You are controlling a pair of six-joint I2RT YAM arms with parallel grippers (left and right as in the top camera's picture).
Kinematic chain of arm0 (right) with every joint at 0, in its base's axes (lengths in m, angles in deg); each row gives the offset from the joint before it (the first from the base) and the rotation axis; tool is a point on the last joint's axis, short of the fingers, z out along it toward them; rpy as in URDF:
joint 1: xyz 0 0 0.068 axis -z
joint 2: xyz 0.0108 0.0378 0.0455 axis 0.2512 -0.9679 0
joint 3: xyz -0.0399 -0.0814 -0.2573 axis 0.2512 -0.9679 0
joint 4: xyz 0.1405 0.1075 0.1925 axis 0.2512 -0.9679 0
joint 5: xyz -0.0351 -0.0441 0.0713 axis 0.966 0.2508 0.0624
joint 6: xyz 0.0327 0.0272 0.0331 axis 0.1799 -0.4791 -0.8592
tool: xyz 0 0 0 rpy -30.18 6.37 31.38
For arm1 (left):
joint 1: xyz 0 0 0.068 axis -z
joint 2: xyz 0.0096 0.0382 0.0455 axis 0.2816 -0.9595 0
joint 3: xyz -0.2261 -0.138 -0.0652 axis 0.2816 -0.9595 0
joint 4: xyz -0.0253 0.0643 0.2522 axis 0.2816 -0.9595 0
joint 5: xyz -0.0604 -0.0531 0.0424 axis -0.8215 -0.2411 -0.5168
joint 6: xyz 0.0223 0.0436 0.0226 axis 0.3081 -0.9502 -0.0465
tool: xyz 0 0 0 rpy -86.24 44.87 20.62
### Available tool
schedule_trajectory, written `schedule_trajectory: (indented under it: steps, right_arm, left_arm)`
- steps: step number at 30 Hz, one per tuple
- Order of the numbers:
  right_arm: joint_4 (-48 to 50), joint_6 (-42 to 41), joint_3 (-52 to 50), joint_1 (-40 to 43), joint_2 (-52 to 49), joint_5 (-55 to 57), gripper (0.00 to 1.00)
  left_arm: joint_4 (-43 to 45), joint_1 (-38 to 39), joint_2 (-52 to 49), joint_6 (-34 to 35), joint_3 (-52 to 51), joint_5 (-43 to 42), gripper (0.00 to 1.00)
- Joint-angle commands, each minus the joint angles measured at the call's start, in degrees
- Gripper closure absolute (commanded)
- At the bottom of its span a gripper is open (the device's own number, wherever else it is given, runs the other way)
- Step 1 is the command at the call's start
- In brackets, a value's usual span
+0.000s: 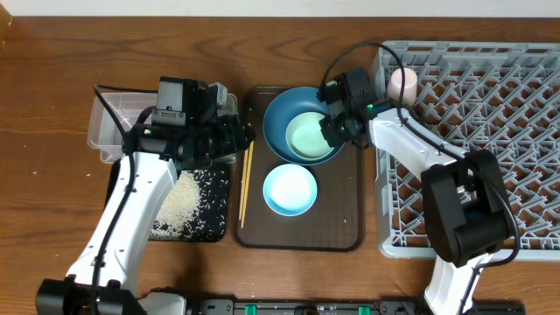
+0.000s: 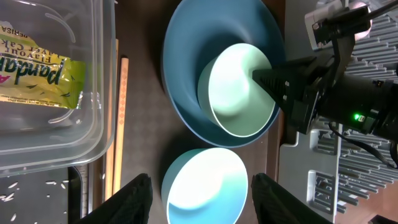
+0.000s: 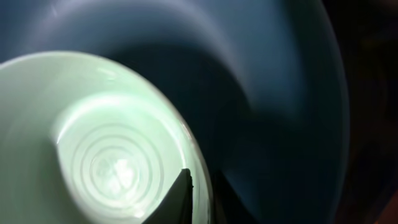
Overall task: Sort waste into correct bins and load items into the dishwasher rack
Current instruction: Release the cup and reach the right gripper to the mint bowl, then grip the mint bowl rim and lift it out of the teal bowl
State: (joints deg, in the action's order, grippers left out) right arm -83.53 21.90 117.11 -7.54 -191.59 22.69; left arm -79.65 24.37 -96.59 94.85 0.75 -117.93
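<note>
I should raise my right gripper next, go right in the overhead view and lower the green bowl (image 1: 308, 137) into the rack's empty side opposite the cup.
The pale green bowl (image 1: 308, 137) sits inside the large dark blue bowl (image 1: 278, 122) on the brown serving tray (image 1: 350, 219). My right gripper (image 1: 337, 129) is shut on the green bowl's right rim (image 3: 202, 180); one finger (image 3: 180, 196) is inside, the other outside. The small light blue bowl (image 1: 290, 190) lies in front; in the left wrist view it (image 2: 205, 186) shows below my open left gripper (image 2: 202, 202). That gripper (image 1: 241, 136) hovers at the tray's left edge, holding nothing. Chopsticks (image 1: 246, 179) lie along that edge. A pink cup (image 1: 403, 83) stands in the grey rack (image 1: 490, 131).
The clear tub (image 1: 109, 131) at the left holds the yellow-green wrapper (image 2: 43, 78). In front of it the black tray (image 1: 210, 223) holds white rice grains (image 1: 175, 206). The rack fills the right side, close to the right arm's elbow.
</note>
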Motion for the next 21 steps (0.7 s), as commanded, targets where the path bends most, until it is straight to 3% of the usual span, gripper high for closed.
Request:
schedule_trajectory:
  steps: [1, 7, 8, 10, 16, 21]
  right_arm:
    - [1.1, 0.3, 1.1, 0.2, 2.0, -0.2, 0.97]
    - [4.8, 0.7, 1.1, 1.0, 8.6, 5.2, 0.99]
    - [5.4, 0.7, 1.1, 1.1, 10.0, 8.7, 0.99]
    - [6.1, 1.5, 1.1, 1.2, 12.2, 16.8, 0.99]
    - [11.4, 14.4, 1.1, 4.2, 16.7, 45.3, 0.99]
    - [18.7, 27.6, 1.1, 10.8, 16.8, 57.0, 0.99]
  left_arm:
    - [-0.3, 0.1, 0.1, -0.8, -0.1, 0.8, 0.45]
    - [-0.3, 0.1, 0.1, -0.8, -0.1, 0.7, 0.44]
    - [-0.3, 0.1, 0.1, -0.8, -0.1, 0.7, 0.35]
    - [-0.3, 0.1, 0.1, -0.8, -0.1, 0.7, 0.28]
    - [-0.3, 0.1, 0.1, -0.8, -0.1, 0.7, 0.16]
    - [-0.3, 0.1, 0.1, -0.8, -0.1, 0.7, 0.13]
